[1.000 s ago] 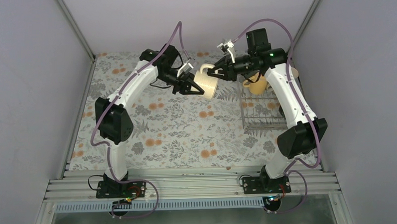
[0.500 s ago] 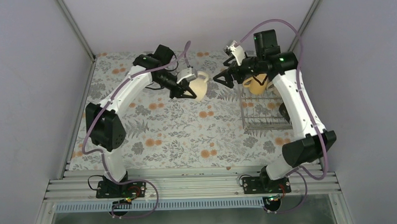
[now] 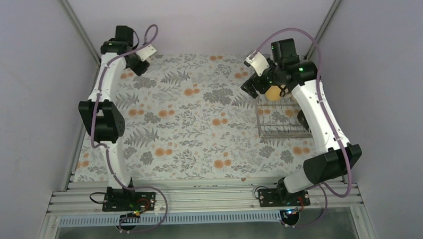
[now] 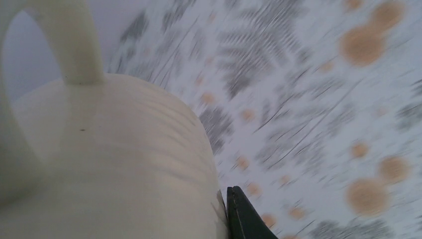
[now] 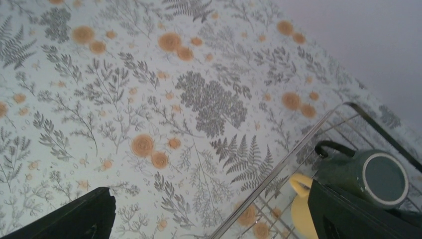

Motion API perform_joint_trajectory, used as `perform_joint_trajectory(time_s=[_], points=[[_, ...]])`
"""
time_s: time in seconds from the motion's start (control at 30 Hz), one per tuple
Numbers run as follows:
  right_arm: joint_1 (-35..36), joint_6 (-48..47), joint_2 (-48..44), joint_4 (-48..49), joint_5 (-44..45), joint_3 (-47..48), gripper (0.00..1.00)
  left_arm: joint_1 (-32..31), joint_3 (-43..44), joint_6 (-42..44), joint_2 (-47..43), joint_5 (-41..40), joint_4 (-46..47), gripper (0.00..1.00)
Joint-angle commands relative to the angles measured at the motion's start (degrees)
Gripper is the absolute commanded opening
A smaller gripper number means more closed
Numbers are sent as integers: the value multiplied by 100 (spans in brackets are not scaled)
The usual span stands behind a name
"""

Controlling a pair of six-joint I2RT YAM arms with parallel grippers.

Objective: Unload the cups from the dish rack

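Note:
My left gripper lowers the cream-white cup (image 4: 109, 164) onto the bare cloth below it next, shifting to the left in the top view, then opens.
A cream-white cup (image 4: 109, 164) fills the left of the left wrist view, handle up, with one dark finger (image 4: 242, 216) pressed against its side. My left gripper (image 3: 138, 62) is shut on it at the table's far left corner; the top view does not show the cup. My right gripper (image 3: 255, 84) (image 5: 211, 199) stands wide open and empty over the far left corner of the wire dish rack (image 3: 281, 125) (image 5: 298, 149). In the rack sit a yellow cup (image 3: 274, 92) (image 5: 300, 209) and a dark teal-green cup (image 5: 370, 177).
A floral cloth (image 3: 199, 120) covers the table. Grey walls close in the left, right and back, with the left arm close to the left wall post (image 3: 81, 31). An aluminium rail (image 3: 201, 197) carries both arm bases at the near edge.
The right gripper opened and let go of the cream-white cup, then drew back over the rack. The left arm swung the cup from the table's middle back to the far left corner.

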Motion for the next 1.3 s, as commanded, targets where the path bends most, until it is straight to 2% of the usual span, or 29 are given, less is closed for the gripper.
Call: perform_joint_trajectory(time_s=[0.0, 0.2, 0.37, 0.43, 0.6, 1.07, 1.27], points=[[-26, -123, -187, 240, 206, -330, 100, 479, 602, 580, 531, -1102, -500, 2], [-39, -211, -380, 330, 139, -619, 100, 902, 1152, 947, 1335, -1672, -564, 2], [-63, -281, -458, 340, 203, -757, 100, 965, 2695, 896, 2405, -1711, -1302, 2], [-84, -279, -456, 320, 232, -775, 100, 965, 2948, 918, 2699, -1676, -1496, 2], [-147, -288, -551, 352, 304, -852, 100, 964, 2408, 924, 2743, -1683, -1219, 2], [-226, -275, -602, 345, 391, -945, 100, 974, 2315, 1100, 2871, -1599, -1361, 3], [-263, -180, -544, 389, 525, -994, 100, 974, 2355, 1004, 2863, -1628, -1247, 13]])
